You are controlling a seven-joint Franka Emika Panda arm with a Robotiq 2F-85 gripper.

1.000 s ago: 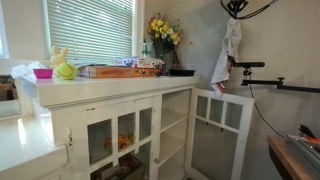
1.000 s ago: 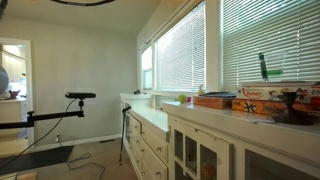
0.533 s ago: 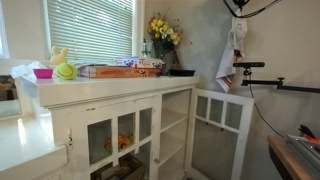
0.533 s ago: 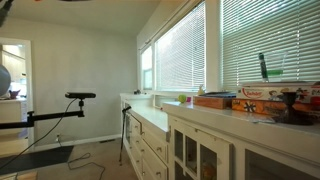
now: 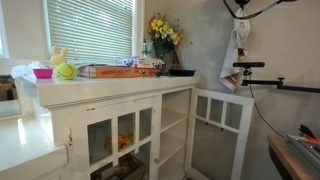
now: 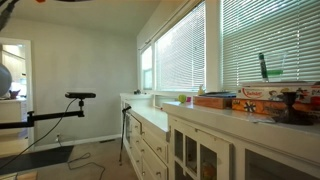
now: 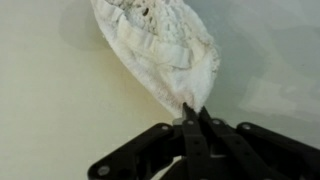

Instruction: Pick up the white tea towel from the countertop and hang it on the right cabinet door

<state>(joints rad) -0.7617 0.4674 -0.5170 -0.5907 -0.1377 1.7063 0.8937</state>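
The towel in my gripper still hangs above, so next I need to lower it over the open door's top edge (image 5: 223, 95), then let go of the pinched end.
The white tea towel (image 5: 237, 55) hangs in the air at the upper right, above and just beyond the open white cabinet door (image 5: 222, 112). My gripper (image 5: 242, 6) holds it from the top, close to the frame's upper edge. In the wrist view the gripper (image 7: 192, 108) is shut, its two black fingers pinching one corner of the towel (image 7: 160, 45), which drapes away from the jaws against a pale wall. Neither towel nor gripper shows in the exterior view along the windows.
A white cabinet countertop (image 5: 110, 85) carries flat boxes (image 5: 120, 70), a yellow ball, a pink bowl and a vase of yellow flowers (image 5: 162, 32). A black camera stand arm (image 5: 250, 66) juts out just right of the towel. Another stand (image 6: 80, 96) is in the room.
The hanging towel has shifted a little to the right, still above the open door. The gripper stays shut on it.
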